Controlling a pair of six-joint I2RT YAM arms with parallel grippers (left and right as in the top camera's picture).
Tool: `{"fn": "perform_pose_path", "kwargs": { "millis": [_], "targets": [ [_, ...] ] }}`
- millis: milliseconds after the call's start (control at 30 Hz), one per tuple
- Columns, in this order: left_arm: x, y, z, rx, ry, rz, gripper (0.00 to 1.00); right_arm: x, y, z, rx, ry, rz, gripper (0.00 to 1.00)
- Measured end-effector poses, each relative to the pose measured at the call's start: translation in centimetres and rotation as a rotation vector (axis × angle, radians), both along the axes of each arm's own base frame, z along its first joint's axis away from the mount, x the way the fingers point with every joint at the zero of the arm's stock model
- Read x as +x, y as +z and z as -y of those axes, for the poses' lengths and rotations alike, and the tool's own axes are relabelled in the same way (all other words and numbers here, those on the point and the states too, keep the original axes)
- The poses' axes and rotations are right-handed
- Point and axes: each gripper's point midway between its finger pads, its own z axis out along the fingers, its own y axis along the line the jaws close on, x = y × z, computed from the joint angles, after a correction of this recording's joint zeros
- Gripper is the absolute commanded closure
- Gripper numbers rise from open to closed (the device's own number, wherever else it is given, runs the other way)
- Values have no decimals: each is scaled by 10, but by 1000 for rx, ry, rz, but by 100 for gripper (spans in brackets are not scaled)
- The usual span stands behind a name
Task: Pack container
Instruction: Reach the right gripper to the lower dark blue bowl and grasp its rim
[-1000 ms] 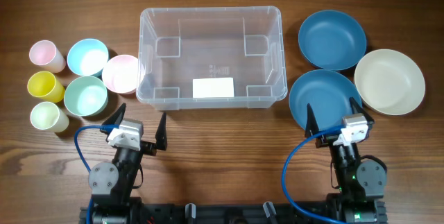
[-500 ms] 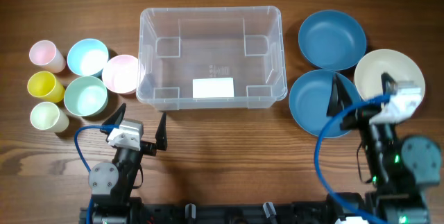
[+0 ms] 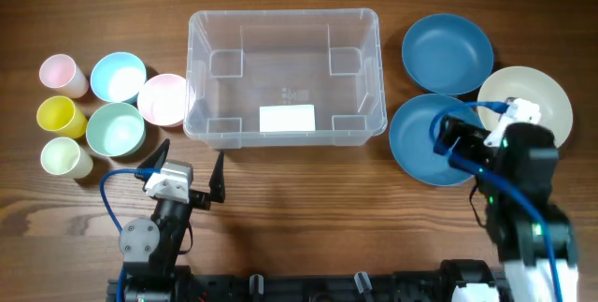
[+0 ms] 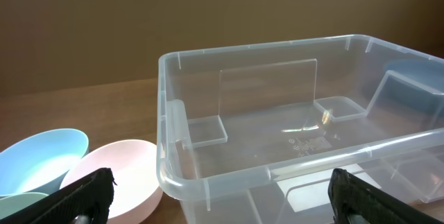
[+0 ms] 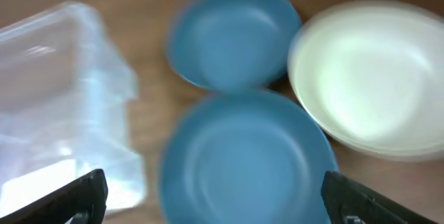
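The near blue bowl is still well below the right gripper's open fingers, so the gripper will next lower and shift onto the side of the bowl's rim away from the bin.
The container [image 3: 280,73] is a large clear bin with a white label, standing empty at the table's middle back. It also shows in the left wrist view [image 4: 291,134] and at the left of the blurred right wrist view [image 5: 62,99]. My left gripper [image 3: 192,151] is open and empty, low over the table in front of the bin's near left corner, its jaws [image 4: 220,196] wide apart. My right gripper [image 3: 465,139] is raised over the near blue bowl [image 3: 416,138], open and empty [image 5: 215,196]. That bowl lies right under its jaws [image 5: 243,161].
A second blue bowl [image 3: 447,53] and a cream bowl [image 3: 537,92] sit right of the bin. Left of it are a pink bowl [image 3: 165,98], a light blue bowl [image 3: 118,76], a mint bowl [image 3: 116,128] and three small cups [image 3: 59,115].
My right arm has lifted and swung forward from the table's front edge to above the near blue bowl. The left arm and all objects have stayed still.
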Motion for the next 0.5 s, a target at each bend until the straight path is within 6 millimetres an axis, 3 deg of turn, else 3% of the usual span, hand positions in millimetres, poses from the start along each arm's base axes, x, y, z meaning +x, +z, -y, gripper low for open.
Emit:
{"fn": "perform_pose_path", "kwargs": {
  "millis": [167, 300, 500],
  "targets": [
    [0, 0, 0, 0, 0, 0, 0, 8, -64, 37, 89, -185, -235, 1],
    [0, 0, 0, 0, 0, 0, 0, -3, -117, 74, 200, -331, -411, 2],
    [0, 0, 0, 0, 0, 0, 0, -9, -128, 86, 222, -329, -449, 7]
  ]
}}
